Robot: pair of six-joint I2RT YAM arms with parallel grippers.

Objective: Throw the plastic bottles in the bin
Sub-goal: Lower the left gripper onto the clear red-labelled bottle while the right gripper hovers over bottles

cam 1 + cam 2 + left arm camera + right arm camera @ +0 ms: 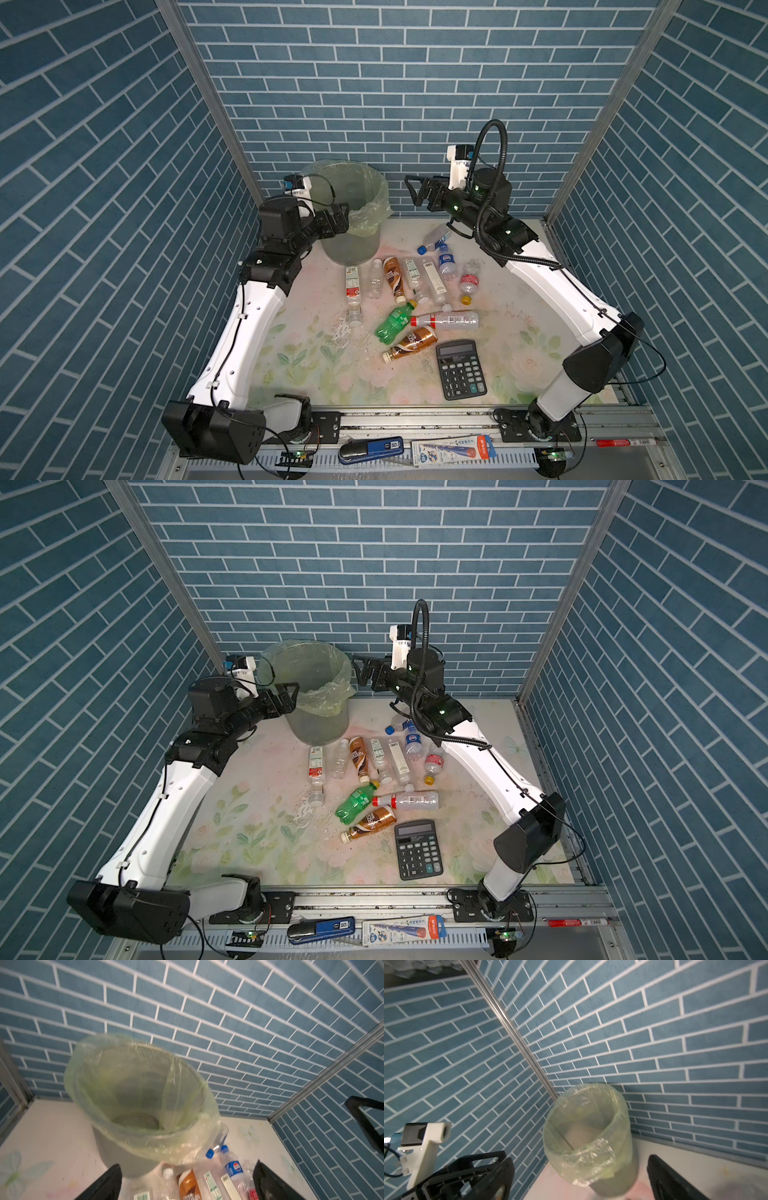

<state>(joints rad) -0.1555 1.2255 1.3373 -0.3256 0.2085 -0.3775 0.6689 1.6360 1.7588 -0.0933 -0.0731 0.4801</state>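
Observation:
Next, my left gripper lowers its open fingers back around the narrow neck of the red-and-white-labelled clear bottle, as that lies below it and back from the bin.
The bin point(353, 249) point(320, 729), a grey-green bucket with a pale green bag over its rim, stands at the back left of the table. My left gripper point(343, 216) point(187, 1165) hovers open beside its left rim, holding nothing. My right gripper point(411, 191) point(580, 1158) hangs open and empty in the air to the right of the bin point(591, 1157). The plastic bottles lie scattered in front of the bin: a green one point(392, 322), two brown ones point(411, 343) point(392, 276), a blue-labelled one point(446, 262) point(233, 1167) and several clear ones. The bin's point(112, 1151) inside shows only bag and bottom.
A black calculator point(460, 370) lies on the floral mat just in front of the bottles. Blue brick walls close in the back and both sides. On the front rail lie a blue tool point(370, 449), a packet point(453, 448) and a red marker point(623, 442).

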